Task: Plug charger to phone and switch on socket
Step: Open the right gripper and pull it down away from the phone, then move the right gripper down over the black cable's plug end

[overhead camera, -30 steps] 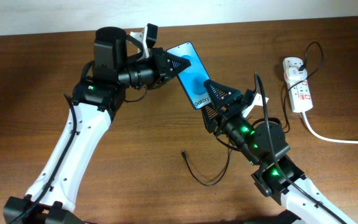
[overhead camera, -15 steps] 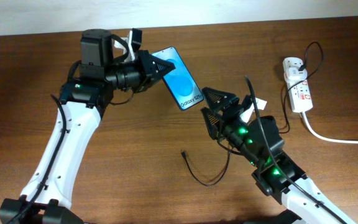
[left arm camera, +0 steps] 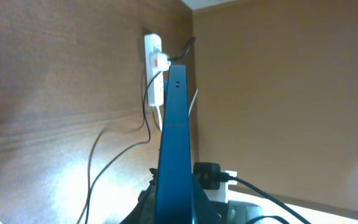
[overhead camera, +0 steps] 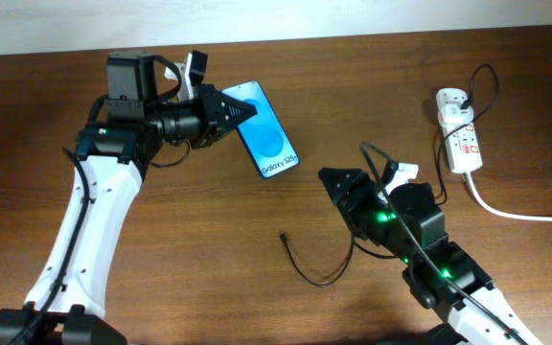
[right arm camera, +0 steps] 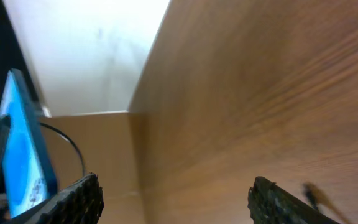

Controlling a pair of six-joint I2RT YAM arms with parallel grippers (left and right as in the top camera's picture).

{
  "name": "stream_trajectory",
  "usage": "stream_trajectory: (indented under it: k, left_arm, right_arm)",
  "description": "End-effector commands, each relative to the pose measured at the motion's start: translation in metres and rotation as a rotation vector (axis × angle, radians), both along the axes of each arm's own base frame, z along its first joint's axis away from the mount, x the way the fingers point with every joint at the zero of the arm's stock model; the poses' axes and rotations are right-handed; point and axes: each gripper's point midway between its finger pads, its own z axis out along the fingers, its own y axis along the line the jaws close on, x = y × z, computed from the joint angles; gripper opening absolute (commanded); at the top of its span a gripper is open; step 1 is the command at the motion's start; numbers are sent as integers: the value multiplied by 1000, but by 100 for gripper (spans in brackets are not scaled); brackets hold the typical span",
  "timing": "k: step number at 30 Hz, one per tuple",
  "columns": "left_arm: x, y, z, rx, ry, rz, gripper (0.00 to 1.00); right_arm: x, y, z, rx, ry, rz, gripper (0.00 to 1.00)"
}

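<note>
Next, my right gripper shifts to the left in the overhead view, tilts its fingers down and lowers onto the charger's connector, which lies loose on the tabletop.
The phone [overhead camera: 266,131] has a bright blue screen with dark text. My left gripper [overhead camera: 226,113] is shut on its upper end and holds it above the table. In the left wrist view the phone [left arm camera: 174,143] shows edge-on between my fingers. In the right wrist view it [right arm camera: 20,149] stands at the left. My right gripper [overhead camera: 341,184] is open and empty, to the right of the phone. The charger [overhead camera: 316,266] is a thin black cable; its tip [overhead camera: 284,237] lies loose on the table, its plug in the socket [overhead camera: 458,128]. The socket is a white strip at the far right.
A thick white cord [overhead camera: 516,213] runs from the socket to the right edge. The socket also shows far off in the left wrist view [left arm camera: 155,62]. The wall borders the table's far side. My own black cables hang by the right arm [overhead camera: 420,249].
My left gripper has carried the phone to the left and away from the right gripper. My right gripper has let go of the phone's lower end and drawn back down and right.
</note>
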Motion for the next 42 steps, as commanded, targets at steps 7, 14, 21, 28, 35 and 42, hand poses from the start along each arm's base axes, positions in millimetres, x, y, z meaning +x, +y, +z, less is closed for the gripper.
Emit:
stream_trajectory:
  k: [7, 14, 21, 28, 35, 42]
  left_arm:
    - [-25, -7, 26, -67, -118, -157, 0]
    - [-38, -7, 25, -67, -198, -245, 0]
    - [-45, 14, 10, -50, -192, -256, 0]
    - [-39, 12, -2, -159, -186, -322, 0]
    - [-28, 8, -23, -326, -112, -377, 0]
    - [-27, 8, -28, -319, -109, -375, 0]
  right_arm:
    - [-25, -9, -27, -200, 31, 120, 78]
    - [-40, -12, -45, -320, 43, 228, 78]
    - [-54, -15, -60, -387, 82, 293, 79]
    - [-63, -12, -63, -402, 78, 364, 79]
    - [-73, -7, -77, -440, 100, 471, 81]
    - [-70, 3, -92, -470, 137, 580, 68]
